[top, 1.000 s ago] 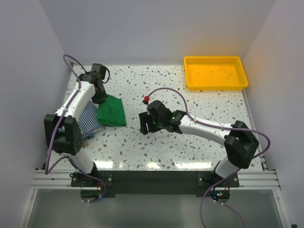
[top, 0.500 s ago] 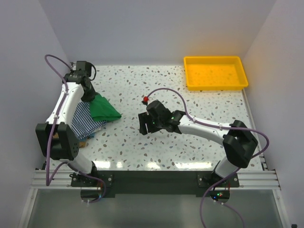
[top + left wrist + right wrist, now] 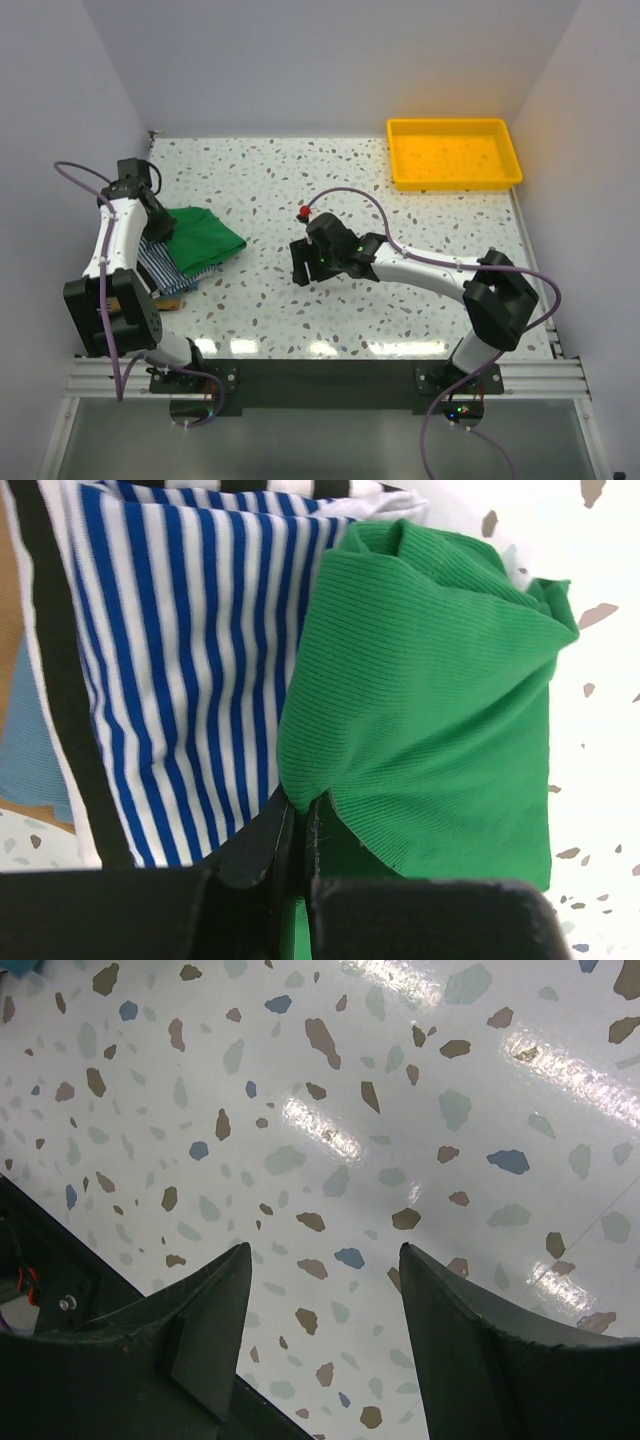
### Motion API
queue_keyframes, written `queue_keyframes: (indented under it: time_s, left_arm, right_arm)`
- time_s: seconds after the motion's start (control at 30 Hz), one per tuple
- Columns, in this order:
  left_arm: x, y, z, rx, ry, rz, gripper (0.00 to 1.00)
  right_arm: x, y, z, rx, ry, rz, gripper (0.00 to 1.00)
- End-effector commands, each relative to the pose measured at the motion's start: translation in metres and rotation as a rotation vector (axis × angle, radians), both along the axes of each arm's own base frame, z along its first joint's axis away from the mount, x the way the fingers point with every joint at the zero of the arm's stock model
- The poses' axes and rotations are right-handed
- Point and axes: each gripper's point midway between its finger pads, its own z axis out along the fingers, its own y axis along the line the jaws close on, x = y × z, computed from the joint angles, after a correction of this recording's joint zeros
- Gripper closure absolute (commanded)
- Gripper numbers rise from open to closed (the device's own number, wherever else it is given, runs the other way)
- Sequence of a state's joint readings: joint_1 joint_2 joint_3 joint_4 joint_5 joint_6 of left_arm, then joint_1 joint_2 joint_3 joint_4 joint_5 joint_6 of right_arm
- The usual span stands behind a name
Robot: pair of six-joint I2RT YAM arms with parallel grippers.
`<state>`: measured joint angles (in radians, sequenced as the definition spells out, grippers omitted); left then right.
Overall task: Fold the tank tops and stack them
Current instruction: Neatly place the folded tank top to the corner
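I should next shift my left gripper left in the top view and draw the green tank top's edge over the stack, as navy-white stripes lie uncovered there.
A plain green tank top lies bunched over a stack of tank tops at the table's left edge. Under it shows the thin navy-white striped tank top, with a bold black-white striped edge and blue cloth beside it. My left gripper is shut on a pinch of the green tank top's edge. My right gripper hangs open over bare table near the middle, holding nothing.
A yellow tray stands at the back right corner. White walls close in the speckled table on the left, back and right. The right arm's purple cable arcs above the table's middle.
My left gripper has swung left and nearer with the green tank top, dragging it over onto the striped stack. The right arm has barely moved.
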<state>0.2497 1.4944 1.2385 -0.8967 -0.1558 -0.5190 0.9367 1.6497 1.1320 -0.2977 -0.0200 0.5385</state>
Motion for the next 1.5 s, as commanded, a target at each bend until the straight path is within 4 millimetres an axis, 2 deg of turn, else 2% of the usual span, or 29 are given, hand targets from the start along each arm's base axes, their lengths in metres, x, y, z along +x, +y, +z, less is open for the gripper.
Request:
queue_keyframes:
  time_s: [0.0,0.1,0.43,0.67,0.87,0.97,1.03,1.1,1.17,1.23,1.37,1.47]
  left_arm:
    - [0.003,0.023,0.013,0.042,-0.086,0.027,1.0]
    - [-0.005,0.04,0.012,0.057,-0.093,0.082,1.0]
    - [-0.023,0.076,0.005,0.116,-0.09,0.221,1.0]
    - [-0.026,0.086,0.004,0.131,-0.102,0.291,1.0]
    - [-0.026,0.098,0.015,0.156,-0.13,0.323,1.0]
    - [-0.027,0.095,0.01,0.138,-0.123,0.326,0.92]
    - [-0.026,0.09,0.017,0.125,-0.158,0.317,0.91]
    - [-0.028,0.091,0.031,0.145,-0.204,0.334,0.82]
    - [-0.03,0.092,0.034,0.156,-0.206,0.345,0.77]
    - [-0.032,0.092,0.028,0.149,-0.181,0.352,0.69]
    - [-0.036,0.09,0.012,0.135,-0.153,0.362,0.59]
    - [-0.034,0.087,0.003,0.112,-0.151,0.364,0.56]
  right_arm:
    - [0.003,0.012,0.009,0.043,-0.012,0.02,0.36]
    - [0.003,0.012,0.009,0.045,-0.013,0.021,0.36]
    - [0.002,0.013,0.005,0.044,-0.004,0.023,0.36]
    - [0.001,0.013,0.001,0.04,0.001,0.023,0.36]
    - [0.002,0.012,-0.001,0.034,0.001,0.022,0.36]
    - [0.002,0.012,-0.002,0.033,0.002,0.022,0.36]
    - [0.002,0.012,0.0,0.032,-0.004,0.019,0.36]
    - [0.003,0.011,-0.001,0.027,-0.007,0.016,0.36]
    - [0.002,0.012,-0.002,0.031,0.001,0.022,0.36]
    - [0.001,0.014,-0.003,0.036,0.006,0.025,0.36]
    - [0.001,0.014,-0.003,0.034,0.003,0.024,0.36]
    - [0.002,0.013,-0.002,0.032,0.0,0.022,0.36]
